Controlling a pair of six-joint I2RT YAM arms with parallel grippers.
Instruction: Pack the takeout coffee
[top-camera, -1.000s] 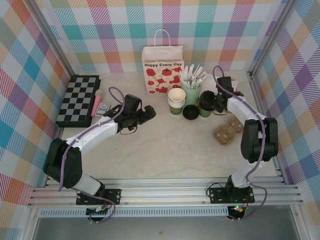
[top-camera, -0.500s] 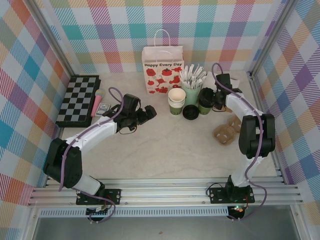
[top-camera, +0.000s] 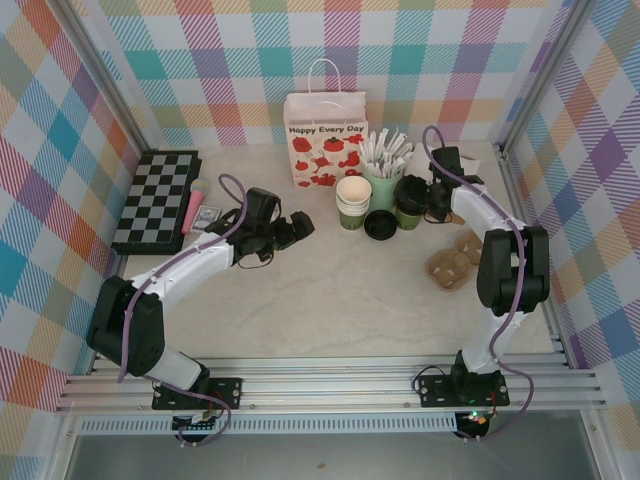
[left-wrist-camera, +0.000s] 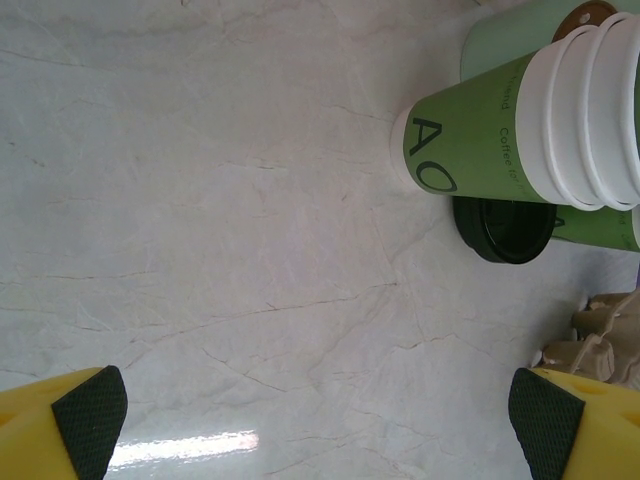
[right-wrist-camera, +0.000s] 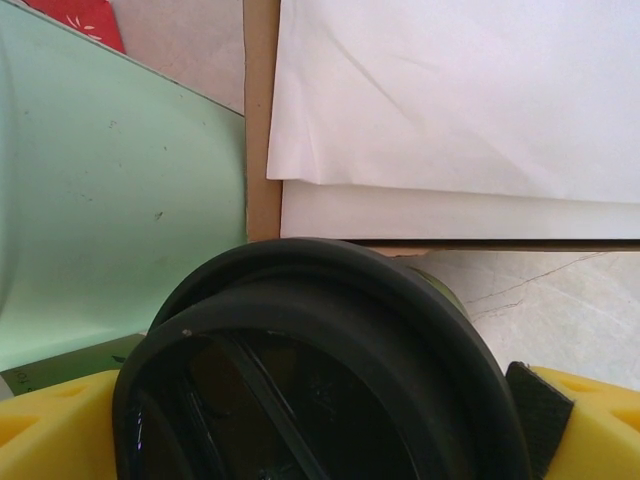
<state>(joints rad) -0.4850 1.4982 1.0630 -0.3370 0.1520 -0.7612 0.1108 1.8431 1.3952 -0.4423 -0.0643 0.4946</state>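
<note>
The bag stands tall, so next I need to raise my left gripper and move it outward onto the bag's chessboard-side rim to close there.
The takeout coffee (top-camera: 409, 203), a dark-green cup with a black lid (right-wrist-camera: 320, 380), stands right of the pale mint cup (top-camera: 383, 186). My right gripper (top-camera: 420, 200) reaches it from the right. Its yellow fingers sit wide apart on either side of the lid in the right wrist view, gripper (right-wrist-camera: 300, 435); whether the pads (right-wrist-camera: 538, 420) press on it is hidden. The white paper bag (top-camera: 325, 140) with red print stands upright at the back. My left gripper (top-camera: 300, 228) hangs open over bare table, gripper (left-wrist-camera: 318, 420), with nothing between its fingers.
Stacked green cups (top-camera: 352, 203) and a loose black lid (top-camera: 380, 225) stand left of the coffee. A cardboard cup carrier (top-camera: 455, 262) lies at the right. A chessboard (top-camera: 157, 198) and a pink item (top-camera: 193, 210) lie at the left.
The right gripper and the coffee have shifted slightly toward the back wall, and the right jaws now stand wider. The left arm has barely moved.
</note>
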